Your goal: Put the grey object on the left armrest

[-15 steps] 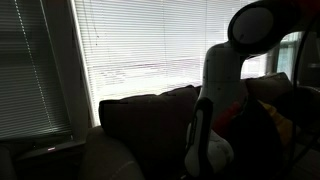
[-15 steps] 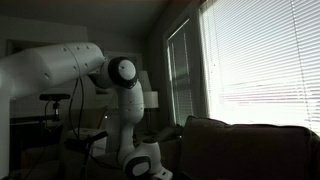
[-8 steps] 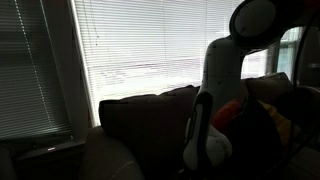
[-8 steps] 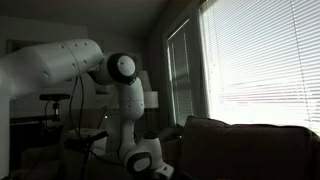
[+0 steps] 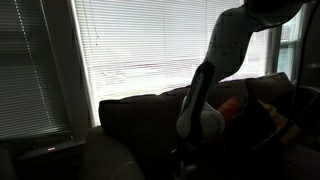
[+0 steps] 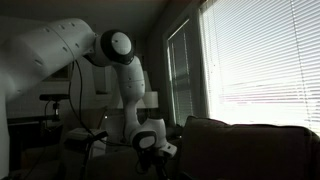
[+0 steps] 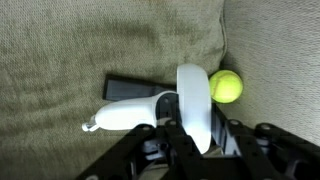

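The gripper rises next, moves across over the low rounded armrest [image 5: 112, 158] and comes down to release, because the grey object still hangs above the couch seat.
In the wrist view my gripper [image 7: 193, 138] is shut on the grey object [image 7: 130, 112], a pale grey-white piece with a rounded ring and a handle. It is held over the tan couch upholstery [image 7: 60, 50]. In both exterior views the scene is dark and backlit. The pale wrist [image 5: 203, 125] hangs in front of the dark back cushion [image 5: 140, 115], and the gripper [image 6: 158, 158] is a dim shape below the wrist. The grey object cannot be made out there. The low rounded armrest [image 5: 112, 158] shows dimly at the lower left.
A yellow-green tennis ball [image 7: 225, 87] lies in the couch crease beside the held object. A flat dark object [image 7: 135, 84] lies under it. A red-orange cushion [image 5: 233, 108] sits behind the arm. Bright window blinds [image 5: 150, 45] back the couch.
The arm has straightened and risen. The wrist has shifted toward the left of the couch in one exterior view and toward the couch in the other.
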